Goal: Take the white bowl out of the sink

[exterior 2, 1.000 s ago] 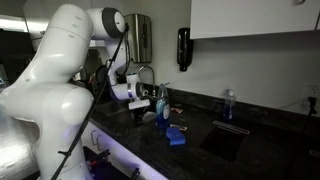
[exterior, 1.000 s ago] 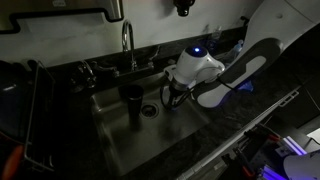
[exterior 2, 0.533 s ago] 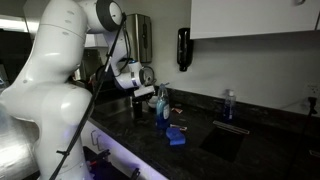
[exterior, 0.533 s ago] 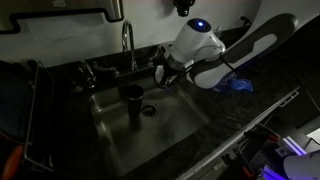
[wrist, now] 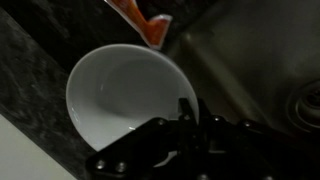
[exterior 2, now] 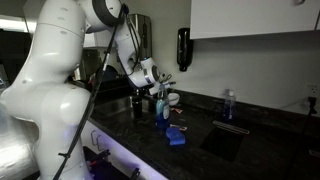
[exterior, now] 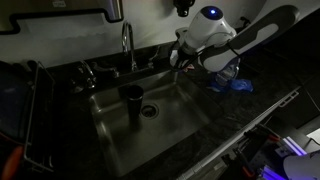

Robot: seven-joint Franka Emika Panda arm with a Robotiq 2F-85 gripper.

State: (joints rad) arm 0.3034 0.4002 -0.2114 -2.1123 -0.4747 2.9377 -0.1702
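Observation:
The white bowl point(wrist: 122, 92) still hangs over the sink's edge, so I'll next carry it past the orange object, lower my gripper onto the open dark counter and release.
The white bowl point(wrist: 122, 92) fills the middle of the wrist view, hollow side facing the camera. My gripper point(wrist: 194, 103) is shut on its rim, with one finger inside and one outside. The bowl hangs over the edge between the dark counter and the sink point(wrist: 255, 55). In both exterior views the gripper point(exterior: 181, 57) point(exterior 2: 160, 84) is raised above the counter beside the faucet point(exterior: 127, 42), clear of the steel sink point(exterior: 120, 135). The bowl is hard to make out there.
A dark cup point(exterior: 132, 102) stands in the sink beside the round drain point(exterior: 150, 110). An orange object point(wrist: 140, 20) lies beyond the bowl. A blue bottle point(exterior 2: 162, 108) and a blue sponge point(exterior 2: 177, 136) are on the counter. A blue cloth point(exterior: 236, 85) lies under the arm.
The gripper has risen out of the sink with the bowl. It has moved up and away from the dark cup, to above the counter beside the faucet.

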